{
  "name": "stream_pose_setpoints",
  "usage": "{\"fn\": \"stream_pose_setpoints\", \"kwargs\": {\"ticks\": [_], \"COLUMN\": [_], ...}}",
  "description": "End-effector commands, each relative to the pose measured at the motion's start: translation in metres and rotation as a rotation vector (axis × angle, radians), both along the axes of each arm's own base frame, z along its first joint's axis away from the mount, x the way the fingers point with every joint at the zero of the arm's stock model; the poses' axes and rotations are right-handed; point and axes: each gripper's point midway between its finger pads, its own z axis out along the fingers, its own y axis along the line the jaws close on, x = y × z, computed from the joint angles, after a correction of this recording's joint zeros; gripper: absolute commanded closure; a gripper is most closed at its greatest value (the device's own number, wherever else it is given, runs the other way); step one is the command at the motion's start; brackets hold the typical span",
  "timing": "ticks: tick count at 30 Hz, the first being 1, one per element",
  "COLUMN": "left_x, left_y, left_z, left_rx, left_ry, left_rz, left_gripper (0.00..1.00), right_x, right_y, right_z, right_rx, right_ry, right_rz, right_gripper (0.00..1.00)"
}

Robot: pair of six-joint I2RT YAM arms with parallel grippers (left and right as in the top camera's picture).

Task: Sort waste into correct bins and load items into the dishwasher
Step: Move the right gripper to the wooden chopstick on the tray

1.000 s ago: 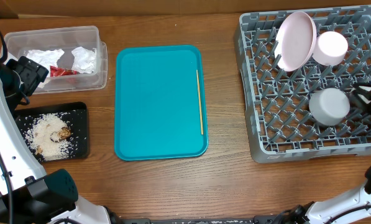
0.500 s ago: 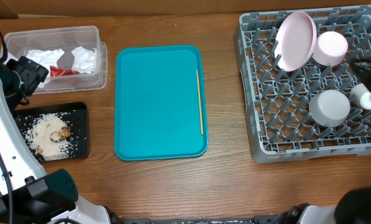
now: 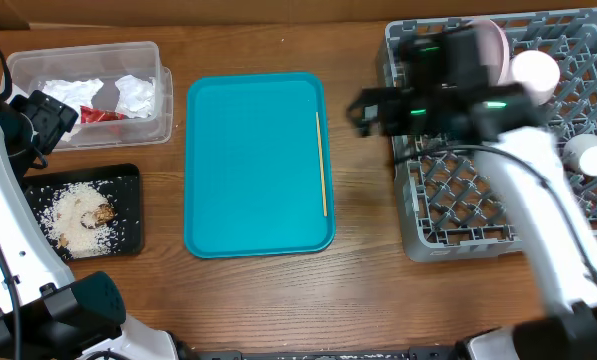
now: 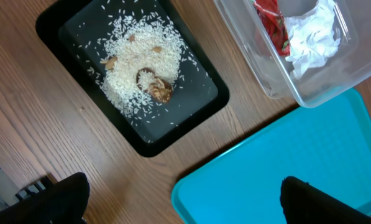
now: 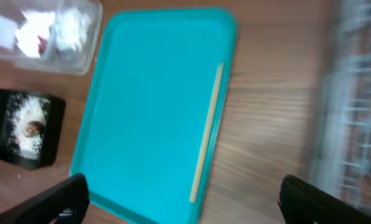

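I will next move my right gripper down and to the left in the overhead view, onto the yellow stick's middle point(image 3: 321, 165) point(image 5: 207, 132), because the stick lies flat inside the teal tray.
My right gripper point(image 3: 361, 112) hangs open and empty between the teal tray and the grey dish rack point(image 3: 428, 235), its arm lying across the rack. In the rack, a small white cup point(image 3: 588, 155) stands at the right, and a white round dish point(image 3: 535, 70) leans by the pale plate point(image 3: 490, 30), mostly hidden. The clear tub point(image 3: 163, 100) holds white napkins point(image 3: 73, 93) and a red scrap point(image 3: 98, 115). The black tray point(image 3: 128, 175) carries rice point(image 3: 78, 215) and brown bits point(image 4: 160, 92). My left gripper point(image 4: 185, 208) stands open beside both, over the teal tray's corner.
The teal tray point(image 3: 248, 160) lies mid-table with a thin yellow stick point(image 3: 323, 165) along its right edge, also seen in the right wrist view as the stick point(image 5: 207, 134). The rack point(image 5: 359, 93) is a blur at the right there.
My right gripper has let go of the small white cup in the rack, opened wide and swung left across the rack, hiding the grey bowl. The left arm has not moved.
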Motion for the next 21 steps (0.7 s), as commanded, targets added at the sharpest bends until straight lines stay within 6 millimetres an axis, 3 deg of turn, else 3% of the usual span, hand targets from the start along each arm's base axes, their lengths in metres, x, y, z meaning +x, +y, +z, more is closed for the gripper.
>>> {"fn": "stream_pose_setpoints", "kwargs": {"ticks": [1,3,6,10,12,15,21], "left_x": [-0.001,-0.001,-0.001,-0.001,-0.001,-0.001,-0.001], "left_y": [0.004,0.004,0.004,0.004,0.004,0.004,0.004], "left_z": [-0.002,-0.002,-0.002,-0.002,-0.002,-0.002,-0.002], "left_rx": [0.01,0.01,0.01,0.01,0.01,0.01,0.01], "left_ry": [0.014,0.014,0.014,0.014,0.014,0.014,0.014], "left_rz": [-0.003,-0.003,-0.003,-0.003,-0.003,-0.003,-0.003], "left_gripper": [0.0,0.0,0.0,0.0,0.0,0.0,0.0], "right_x": [0.007,0.003,0.001,0.01,0.014,0.016,0.024], "right_y": [0.035,0.063,0.086,0.083,0.08,0.081,0.08], "right_z": [-0.035,-0.059,-0.097,-0.153,-0.173,-0.187,-0.187], "right_rx": [-0.056,-0.053,-0.095,-0.199,-0.238,-0.249,-0.259], "right_ry": [0.037,0.076,0.121,0.199,0.215,0.225,0.191], "right_rz": [0.006,0.071,0.113,-0.061,-0.107,-0.116,-0.133], "right_gripper": [0.0,0.0,0.0,0.23,0.25,0.25,0.26]}}
